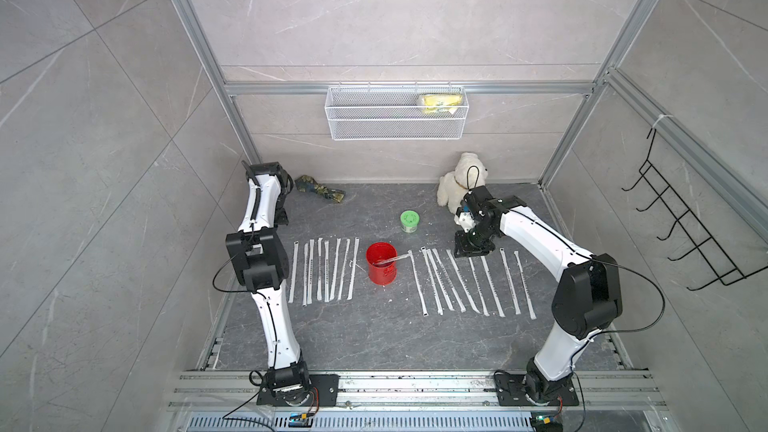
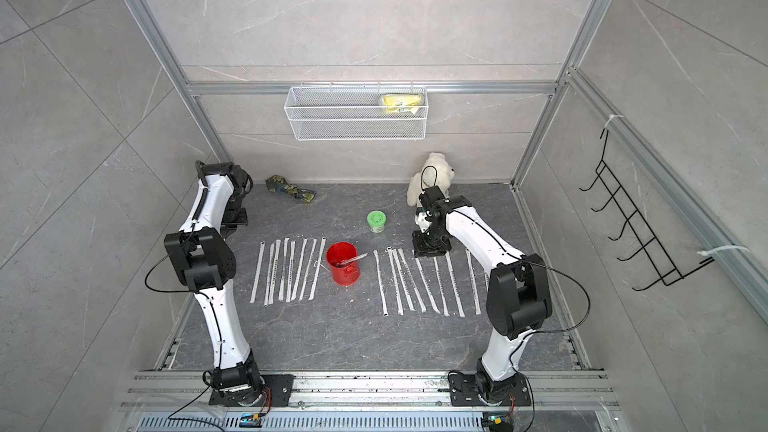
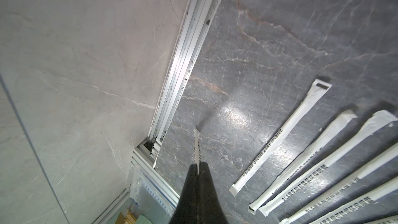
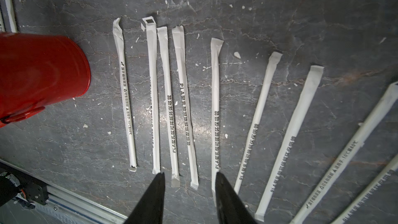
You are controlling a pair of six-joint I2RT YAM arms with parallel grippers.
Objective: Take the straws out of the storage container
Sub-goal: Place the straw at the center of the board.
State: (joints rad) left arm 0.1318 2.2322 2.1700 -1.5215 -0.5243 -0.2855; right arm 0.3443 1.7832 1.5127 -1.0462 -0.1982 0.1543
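My left gripper will next move down slightly, staying well above the bare tabletop beside the row's outermost straw, which lies below it, and it will release the single straw to drop onto clear space.
The storage container, a red can, stands mid-table. One straw leans inside it, its end over the right rim. Several straws lie in a row left of the can and several more in a row to its right. My left gripper is at the far left by the wall rail, shut on a single straw that sticks out past its fingertips. My right gripper hangs open over the far ends of the right row, holding nothing.
A green-lidded jar stands behind the can. A white plush toy and a camouflage cloth lie at the back wall. A wire mesh basket hangs above, and a black hook rack is on the right wall.
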